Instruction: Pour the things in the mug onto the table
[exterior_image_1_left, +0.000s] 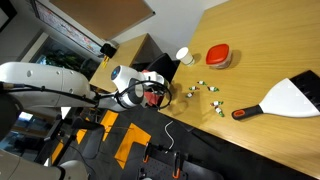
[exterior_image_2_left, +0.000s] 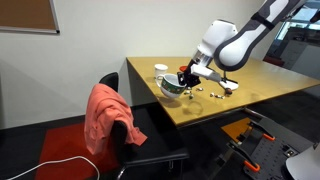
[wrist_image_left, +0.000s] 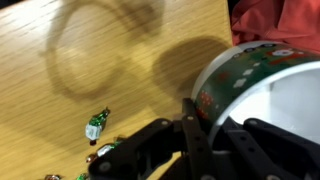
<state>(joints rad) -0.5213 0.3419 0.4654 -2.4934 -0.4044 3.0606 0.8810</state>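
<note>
My gripper lowers the mug (exterior_image_1_left: 163, 95) next until it rests on the shaded tabletop beside the bits, then releases the mug's rim. The bits already lie on the wood.
My gripper (exterior_image_1_left: 152, 94) is shut on the rim of the mug (exterior_image_1_left: 163, 95) near the table's edge and holds it tilted low over the table (exterior_image_1_left: 260, 50). In the wrist view the mug (wrist_image_left: 250, 75) shows a green and red patterned outside and a pale inside, with one finger (wrist_image_left: 197, 128) outside the wall. Several tiny whitish and greenish bits (exterior_image_1_left: 212, 92) lie on the wood beside the mug; one green wrapped bit (wrist_image_left: 96, 125) lies close to the gripper. An exterior view also shows the gripper (exterior_image_2_left: 184, 76), the mug (exterior_image_2_left: 172, 88) and the bits (exterior_image_2_left: 214, 93).
A plain white cup (exterior_image_1_left: 183, 55) and a red-lidded bowl (exterior_image_1_left: 218, 57) stand behind the bits. A white scraper with a black handle (exterior_image_1_left: 280, 100) lies further along the table. A chair draped with red cloth (exterior_image_2_left: 106, 115) stands at the table's edge.
</note>
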